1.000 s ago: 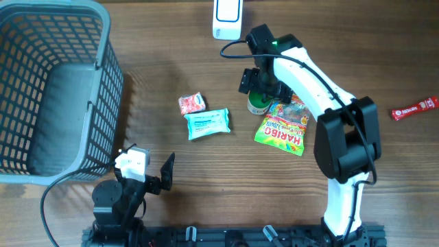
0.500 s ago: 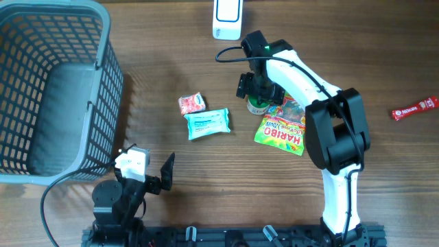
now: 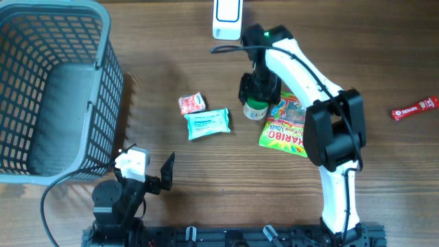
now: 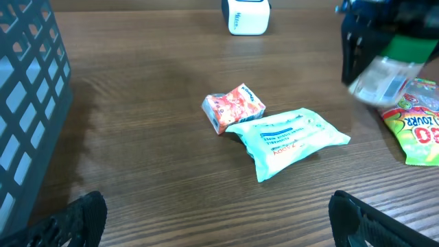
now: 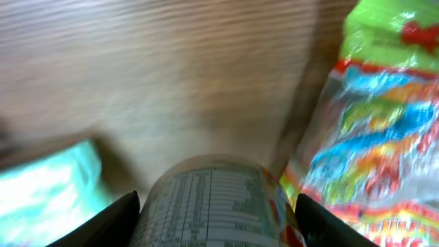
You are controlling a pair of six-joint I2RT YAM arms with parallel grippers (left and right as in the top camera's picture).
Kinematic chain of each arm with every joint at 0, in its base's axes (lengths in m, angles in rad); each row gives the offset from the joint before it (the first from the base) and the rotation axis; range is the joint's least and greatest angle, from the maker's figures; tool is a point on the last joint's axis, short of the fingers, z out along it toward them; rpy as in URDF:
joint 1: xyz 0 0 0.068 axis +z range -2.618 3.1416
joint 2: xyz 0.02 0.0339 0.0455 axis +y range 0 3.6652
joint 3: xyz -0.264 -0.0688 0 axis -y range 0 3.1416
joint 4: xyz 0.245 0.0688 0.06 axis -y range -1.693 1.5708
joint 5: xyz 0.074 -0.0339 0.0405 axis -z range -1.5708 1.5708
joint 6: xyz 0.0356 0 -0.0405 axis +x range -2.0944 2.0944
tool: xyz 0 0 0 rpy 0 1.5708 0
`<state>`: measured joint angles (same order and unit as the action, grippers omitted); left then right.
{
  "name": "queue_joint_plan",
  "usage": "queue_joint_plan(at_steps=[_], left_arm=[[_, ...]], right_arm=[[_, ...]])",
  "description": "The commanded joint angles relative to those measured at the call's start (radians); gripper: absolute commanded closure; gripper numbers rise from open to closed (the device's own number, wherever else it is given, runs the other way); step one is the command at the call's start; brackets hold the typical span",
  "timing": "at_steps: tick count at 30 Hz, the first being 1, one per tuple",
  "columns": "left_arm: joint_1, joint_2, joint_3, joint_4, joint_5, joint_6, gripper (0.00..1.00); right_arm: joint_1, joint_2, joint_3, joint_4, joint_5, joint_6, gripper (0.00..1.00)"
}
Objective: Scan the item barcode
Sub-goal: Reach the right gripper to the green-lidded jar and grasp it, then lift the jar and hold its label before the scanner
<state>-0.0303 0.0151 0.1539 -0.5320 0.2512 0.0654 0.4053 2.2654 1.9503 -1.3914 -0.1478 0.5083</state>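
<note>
My right gripper moves outward to the scanner next, then releases the jar (image 3: 256,108) beside the red stick sachet, as that lies to its right in the overhead view.
A small jar (image 3: 256,108) with a green lid and a printed label sits between the fingers of my right gripper (image 3: 256,95), just left of the Haribo bag (image 3: 285,127). In the right wrist view the jar (image 5: 212,199) fills the gap and both fingers press its sides, so my right gripper (image 5: 218,209) is shut on it. The left wrist view shows the jar (image 4: 384,75) tilted and blurred. A white scanner box (image 3: 227,17) stands at the far edge, behind the jar. My left gripper (image 3: 147,165) rests open near the front edge, with nothing between its fingers (image 4: 86,209).
A grey basket (image 3: 103,75) fills the left side. A red snack packet (image 3: 191,103) and a teal wipes pack (image 3: 207,123) lie mid-table, left of the jar. A red stick sachet (image 3: 414,108) lies at the far right.
My right gripper has closed in on the jar and shifted slightly left and toward the front. The Haribo bag has slid a little. The left arm has not moved.
</note>
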Motion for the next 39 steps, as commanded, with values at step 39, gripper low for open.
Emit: queue_joint_plan(at_steps=[39], left_arm=[[0.006,-0.002,-0.006,0.001,-0.010,0.008,0.00]], right_arm=[[0.279,-0.181,0.135,0.596,0.562,-0.188,0.38]])
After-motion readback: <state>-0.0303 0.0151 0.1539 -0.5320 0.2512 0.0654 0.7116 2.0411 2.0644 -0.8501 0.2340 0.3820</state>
